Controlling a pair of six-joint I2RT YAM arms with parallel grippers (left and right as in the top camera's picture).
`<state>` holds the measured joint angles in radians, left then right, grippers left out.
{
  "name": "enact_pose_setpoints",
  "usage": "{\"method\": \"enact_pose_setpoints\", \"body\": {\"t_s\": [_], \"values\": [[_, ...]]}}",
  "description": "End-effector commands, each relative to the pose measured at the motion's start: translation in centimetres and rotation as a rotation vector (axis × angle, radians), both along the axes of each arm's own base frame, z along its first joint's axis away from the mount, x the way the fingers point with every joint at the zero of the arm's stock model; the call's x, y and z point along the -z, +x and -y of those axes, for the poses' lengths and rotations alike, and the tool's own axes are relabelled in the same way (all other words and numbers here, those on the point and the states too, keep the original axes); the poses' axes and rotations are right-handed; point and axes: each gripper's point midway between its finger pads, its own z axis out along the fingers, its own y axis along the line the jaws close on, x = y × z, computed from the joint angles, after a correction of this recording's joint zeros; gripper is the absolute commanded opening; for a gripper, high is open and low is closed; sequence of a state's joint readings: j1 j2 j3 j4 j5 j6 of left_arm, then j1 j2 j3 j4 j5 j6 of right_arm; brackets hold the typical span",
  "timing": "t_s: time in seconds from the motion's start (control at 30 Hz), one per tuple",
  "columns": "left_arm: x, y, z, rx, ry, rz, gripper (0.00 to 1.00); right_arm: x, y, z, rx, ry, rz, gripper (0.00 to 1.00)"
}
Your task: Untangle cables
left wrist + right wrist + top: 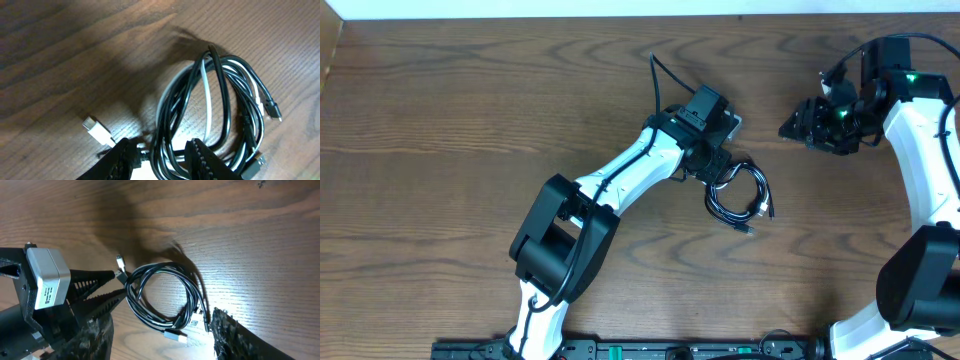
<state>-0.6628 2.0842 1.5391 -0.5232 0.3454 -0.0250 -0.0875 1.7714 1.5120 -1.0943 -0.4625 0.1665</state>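
My left gripper lowers onto the bundle's side [713, 188] [161, 150] beside the white plug and closes next, since the open fingers straddle several pieces of the cables.
The cables [740, 197] lie coiled in one bundle on the wooden table, black cords with a white one [207, 95] wound through. My left gripper [720, 175] is down at the bundle's left side. In the left wrist view its open jaws [159, 145] straddle several strands of the cables [215, 100], with a gap on the left side. A white plug [95, 127] sticks out beside the left finger. My right gripper [810, 125] hangs open to the upper right, apart from the bundle. The right wrist view looks down between its spread fingers [159, 322] at the coil [160, 295], a silver plug [175, 335] and my left gripper [120, 282].
A thick black wire [665, 80] loops off the left arm toward the back of the table. The table's far edge [620, 12] runs along the top, and the arms' base rail [620, 350] lines the near edge. The right arm [920, 150] stands along the right side.
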Motion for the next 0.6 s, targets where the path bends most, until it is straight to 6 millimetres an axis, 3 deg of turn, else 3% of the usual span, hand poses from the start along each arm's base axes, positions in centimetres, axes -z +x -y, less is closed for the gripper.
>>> {"method": "enact_pose_setpoints", "body": {"t_s": [0.0, 0.2, 0.4, 0.57], "values": [[1.6, -0.6, -0.3, 0.011, 0.042, -0.01, 0.37, -1.3, 0.2, 0.1, -0.014, -0.009, 0.044, 0.59], [2.1, -1.1, 0.2, 0.025, 0.047, -0.014, 0.37, -1.3, 0.2, 0.1, -0.014, -0.008, 0.042, 0.59], [4.1, -1.4, 0.0, 0.025, 0.073, -0.049, 0.35, -1.3, 0.1, 0.1, -0.014, -0.008, 0.038, 0.59], [4.2, -1.3, 0.0, 0.025, 0.072, -0.047, 0.11, -1.3, 0.1, 0.0, -0.016, -0.008, 0.037, 0.59]]}}
